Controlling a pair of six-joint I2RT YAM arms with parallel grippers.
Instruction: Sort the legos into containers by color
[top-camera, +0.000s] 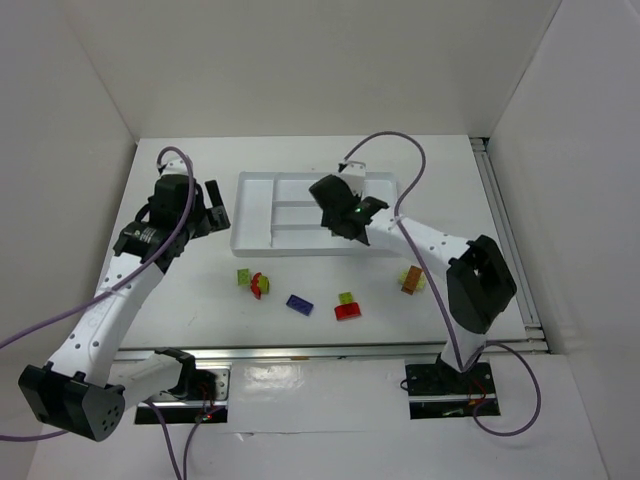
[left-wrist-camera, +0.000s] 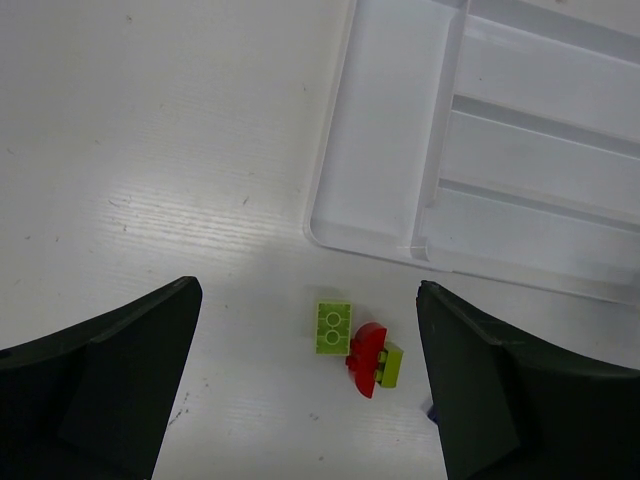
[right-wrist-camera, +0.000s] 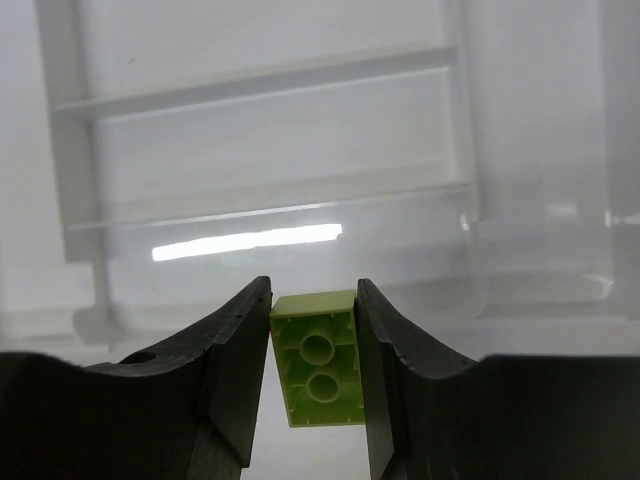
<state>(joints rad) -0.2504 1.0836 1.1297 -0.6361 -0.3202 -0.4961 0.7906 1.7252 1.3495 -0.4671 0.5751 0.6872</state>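
My right gripper needs to move the lime green lego (right-wrist-camera: 318, 368) outward next, over the tray's far slot, and let go of it there, because that slot is still empty.
My right gripper (top-camera: 347, 218) hangs over the near right part of the white tray (top-camera: 256, 215) and is shut on a lime green lego (right-wrist-camera: 318, 368), held underside up above a long slot (right-wrist-camera: 290, 160). My left gripper (top-camera: 214, 208) is open and empty, left of the tray. Between its fingers in the left wrist view (left-wrist-camera: 308, 292) lie a lime lego (left-wrist-camera: 333, 327), a red rounded lego (left-wrist-camera: 365, 358) and another lime piece (left-wrist-camera: 390, 365). These show on the table in the top view (top-camera: 252, 281). A dark blue lego (top-camera: 299, 304) lies to their right.
A lime lego (top-camera: 346, 298) and a red lego (top-camera: 348, 312) lie mid-table. An orange-brown lego (top-camera: 410, 282) with a lime one (top-camera: 421, 276) lies beside the right arm. The visible tray slots (left-wrist-camera: 530, 140) hold nothing. White walls surround the table.
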